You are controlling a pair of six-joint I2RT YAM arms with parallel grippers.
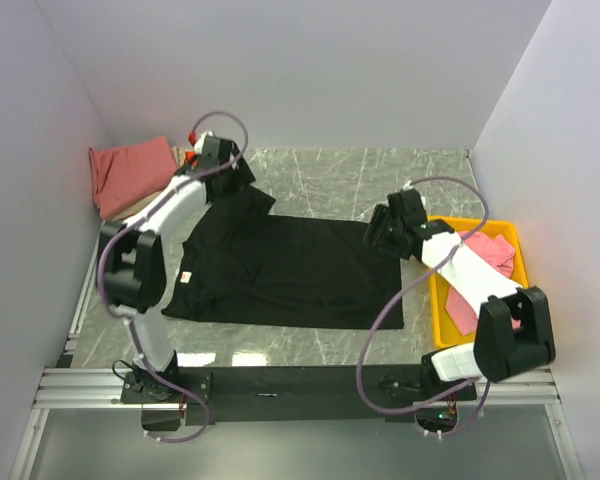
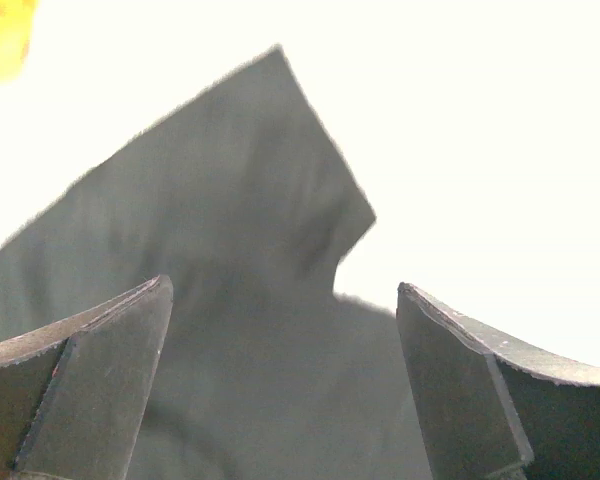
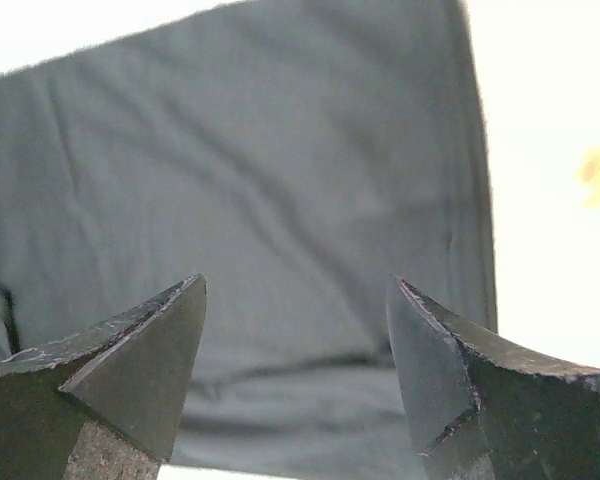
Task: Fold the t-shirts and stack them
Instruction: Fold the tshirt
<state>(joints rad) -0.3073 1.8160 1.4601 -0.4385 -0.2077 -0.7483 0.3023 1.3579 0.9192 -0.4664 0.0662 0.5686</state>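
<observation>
I will next lower my left gripper, fingers open, onto the black sleeve's far corner [image 2: 278, 60], as that corner is still below the gripper and ahead of its fingers.
A large black t-shirt [image 1: 290, 270] lies spread on the marble table, its white neck tag [image 1: 184, 278] at the left. A dusty-red t-shirt [image 1: 130, 170] lies folded at the back left. Pink t-shirts [image 1: 490, 255] lie in the yellow bin. My left gripper [image 1: 242, 180] is open over the black shirt's far-left sleeve; the left wrist view shows that sleeve [image 2: 240, 250] between the fingers [image 2: 100, 380]. My right gripper [image 1: 376, 235] is open over the shirt's right hem; the right wrist view shows the cloth [image 3: 280, 200] between the fingers [image 3: 140, 370].
A yellow plastic bin [image 1: 450, 310] stands at the right edge of the table. A beige cloth edge [image 1: 130, 208] shows under the dusty-red shirt. White walls close in the table at the back and on both sides.
</observation>
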